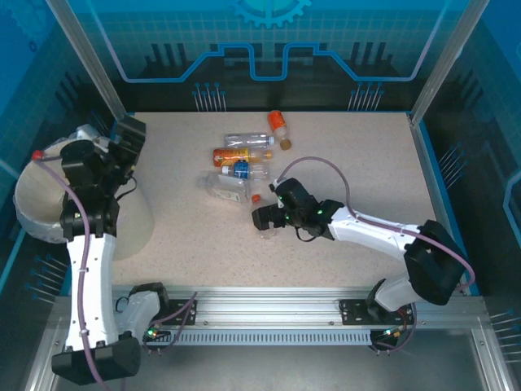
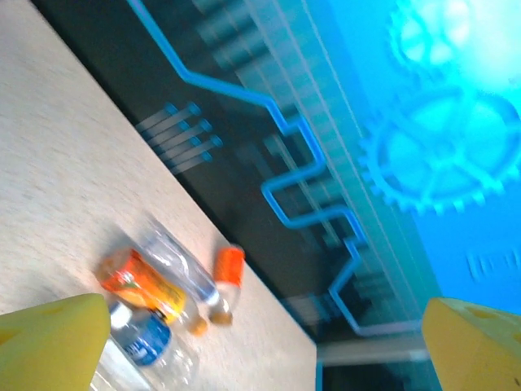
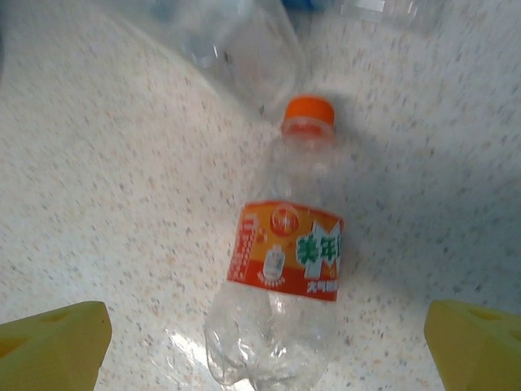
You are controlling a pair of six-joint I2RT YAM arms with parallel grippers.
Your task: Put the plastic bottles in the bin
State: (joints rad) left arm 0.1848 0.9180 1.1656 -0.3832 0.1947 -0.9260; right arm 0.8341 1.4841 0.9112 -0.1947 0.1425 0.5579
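The clear base half beside the orange-red label gets my open right gripper down onto it next, since the bottle lies lengthwise between the two yellow fingertips.
A clear plastic bottle with an orange-red label and orange cap lies on the table between the fingers of my open right gripper. From above, the right gripper covers that bottle, and only its orange cap pokes out. Several more bottles lie in a cluster behind it: an orange-labelled one, a blue-labelled one, a clear one. My left gripper is raised by the bin at the far left, open with nothing between its yellow fingertips.
An orange-wrapped bottle lies alone near the back edge. A flattened clear bottle sits left of the right gripper. Blue panels and metal posts wall the table on three sides. A rail runs along the near edge.
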